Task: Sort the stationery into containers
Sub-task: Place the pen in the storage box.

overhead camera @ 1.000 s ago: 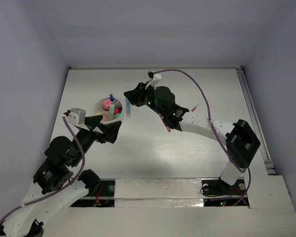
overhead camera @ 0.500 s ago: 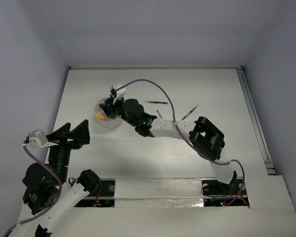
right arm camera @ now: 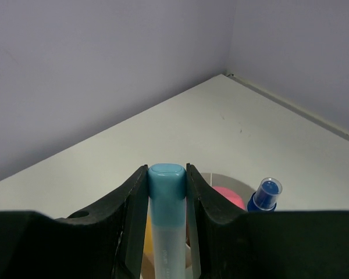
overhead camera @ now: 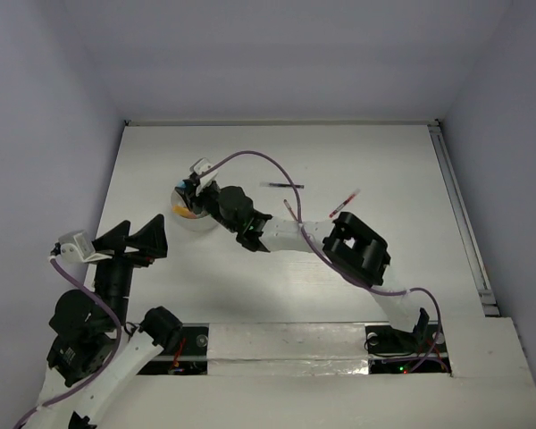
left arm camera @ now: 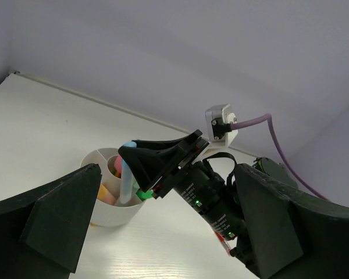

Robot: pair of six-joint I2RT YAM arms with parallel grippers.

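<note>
The marker in my right gripper will go down and slightly back, to a place beside the orange marker [overhead camera: 189, 209].
My right gripper [overhead camera: 195, 195] is shut on a marker with a light-blue cap and a clear white body [right arm camera: 166, 209], which stands upright between the jaws. It holds the marker over the short round white cup [overhead camera: 186, 221], with the lower end inside the rim [left arm camera: 99, 156]. The marker also shows in the left wrist view [left arm camera: 127, 174]. Inside the cup I see a pink marker [right arm camera: 228, 195], a blue-capped marker [right arm camera: 265, 194] and an orange one [right arm camera: 146, 232]. My left gripper [overhead camera: 139, 241] is open and empty, near and left of the cup.
A thin black pen [overhead camera: 284, 186] lies on the table right of the cup. A thin red pen [overhead camera: 343, 204] lies further right. The right arm stretches across the middle of the table. Walls close in the table on three sides.
My right gripper has carried the light-blue marker left, from beside the cup to over it. My left arm has drawn back toward the near left.
</note>
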